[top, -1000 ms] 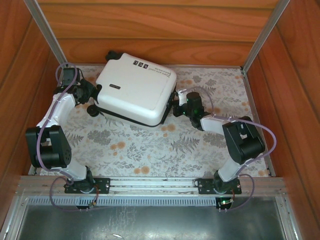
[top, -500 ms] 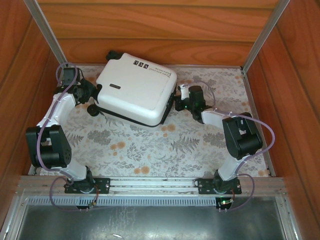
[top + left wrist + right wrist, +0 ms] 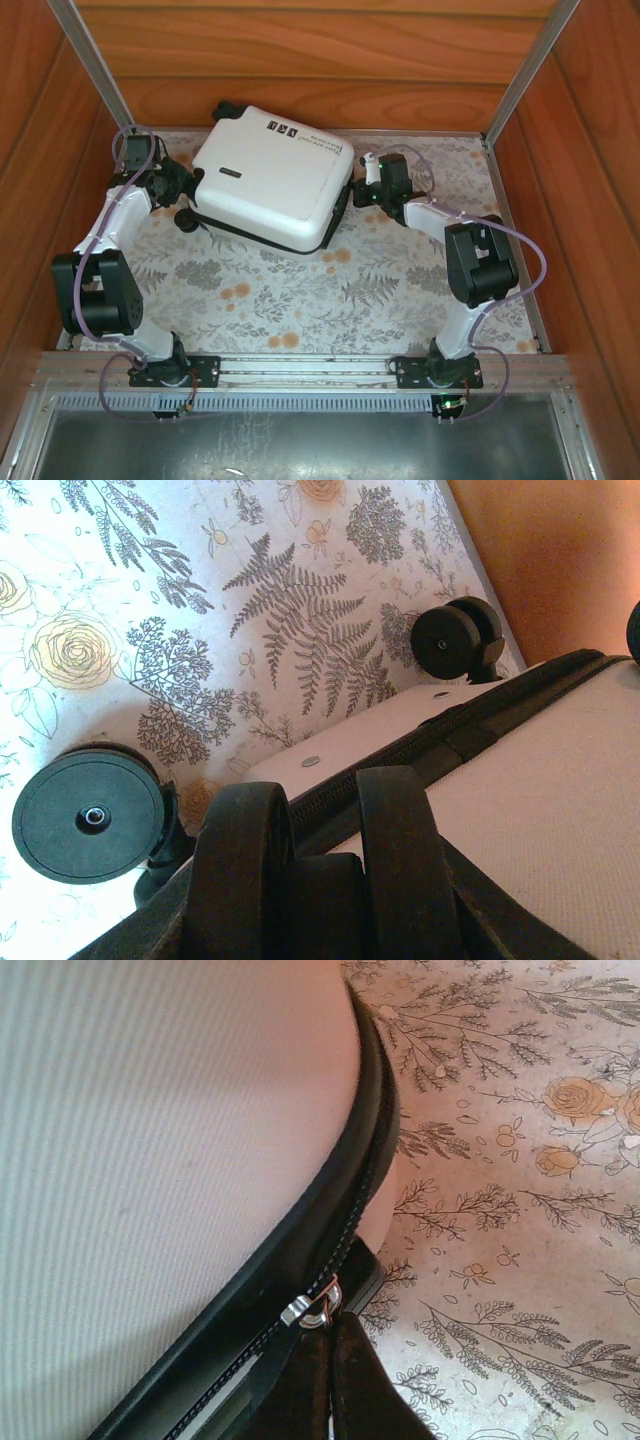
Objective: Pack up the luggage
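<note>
The trim's far bend lies outward of my right gripper, so my right gripper will draw the pull away from my base toward that bend next.
The luggage [image 3: 270,175] lies closed on the floral cloth at the back, white shell up. Its black zipper trim [image 3: 340,1200] runs round the side. My left gripper [image 3: 188,186] is at the luggage's left end between two black wheels [image 3: 90,815] [image 3: 455,640]. In the left wrist view the left gripper [image 3: 320,790] has its fingers [image 3: 240,870] clamped on a black part of the luggage [image 3: 540,780] beside the zipper. My right gripper [image 3: 354,194] is at the right edge. In the right wrist view the right gripper [image 3: 335,1338] is shut on the pull of the silver zipper slider [image 3: 315,1308].
Wooden walls [image 3: 300,60] close in the back and both sides. Slanted metal posts [image 3: 95,70] stand in the back corners. The floral cloth [image 3: 300,290] between the luggage and the arm bases is bare. A metal rail [image 3: 300,370] runs along the near edge.
My right gripper has moved toward the back wall along the luggage's right edge, still shut on the zipper pull. The left arm and the luggage have stayed put.
</note>
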### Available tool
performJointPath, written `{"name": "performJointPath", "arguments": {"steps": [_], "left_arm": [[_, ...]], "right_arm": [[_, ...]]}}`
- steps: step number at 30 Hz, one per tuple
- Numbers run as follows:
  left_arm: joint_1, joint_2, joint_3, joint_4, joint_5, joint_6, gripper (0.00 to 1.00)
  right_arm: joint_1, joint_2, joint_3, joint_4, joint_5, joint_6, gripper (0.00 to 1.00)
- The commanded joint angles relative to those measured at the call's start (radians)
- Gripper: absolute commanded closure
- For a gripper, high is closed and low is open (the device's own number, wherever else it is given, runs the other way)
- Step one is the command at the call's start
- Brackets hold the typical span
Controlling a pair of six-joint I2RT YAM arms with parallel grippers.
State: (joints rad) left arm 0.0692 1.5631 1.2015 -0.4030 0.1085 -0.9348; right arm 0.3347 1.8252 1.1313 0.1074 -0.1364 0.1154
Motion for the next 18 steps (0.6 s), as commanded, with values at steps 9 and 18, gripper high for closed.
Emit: {"name": "performJointPath", "arguments": {"steps": [9,18], "left_arm": [[0.015,0.051,-0.044,-0.125,-0.116,0.238,1.0],[0.015,0.052,-0.041,-0.124,-0.118,0.242,1.0]], "right_arm": [[-0.134,0.114,0.192,-0.178,0.071,0.064,1.0],[-0.164,0.18,0.268,-0.181,0.002,0.091,1.0]]}}
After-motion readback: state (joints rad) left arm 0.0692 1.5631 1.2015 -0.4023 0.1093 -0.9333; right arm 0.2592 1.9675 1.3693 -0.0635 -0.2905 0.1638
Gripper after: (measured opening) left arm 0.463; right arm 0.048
